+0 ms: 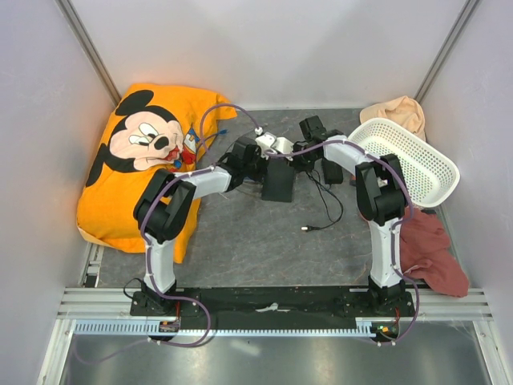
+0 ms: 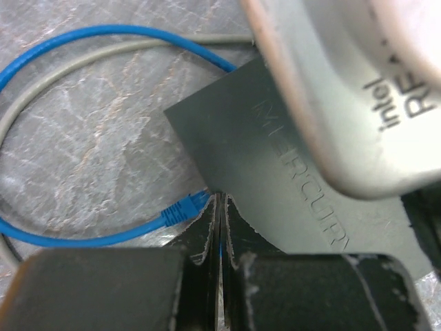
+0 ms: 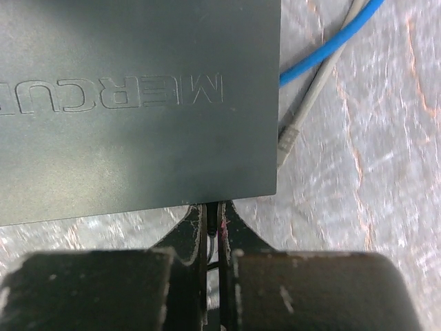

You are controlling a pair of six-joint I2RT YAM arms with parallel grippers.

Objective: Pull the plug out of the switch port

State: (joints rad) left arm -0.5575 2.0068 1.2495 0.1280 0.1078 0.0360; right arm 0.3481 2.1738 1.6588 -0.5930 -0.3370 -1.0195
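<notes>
The thin black plug (image 1: 295, 164) (image 3: 212, 218) meets the box's edge, so the robot's right gripper should next pull it away from that edge and up toward the white basket, then let it go.
The flat black switch box (image 1: 279, 183) lies mid-table; its lid reads MERCURY in the left wrist view (image 2: 275, 172) and the right wrist view (image 3: 138, 103). My right gripper (image 3: 213, 210) is at the box's edge (image 1: 294, 163), shut on a thin black plug (image 3: 213, 219) that meets that edge. My left gripper (image 2: 220, 203) is shut at the box's other side (image 1: 255, 164). A blue cable's plug (image 2: 180, 210) ends at the box just beside its left finger. Whether either plug sits in a port is hidden.
A grey cable's plug (image 3: 284, 141) lies beside the box corner, next to the blue cable (image 3: 331, 45). A black power brick (image 1: 333, 171) with thin cord lies right of the box. An orange Mickey pillow (image 1: 144, 160), a white basket (image 1: 409, 160) and a red cloth (image 1: 433, 253) flank the mat.
</notes>
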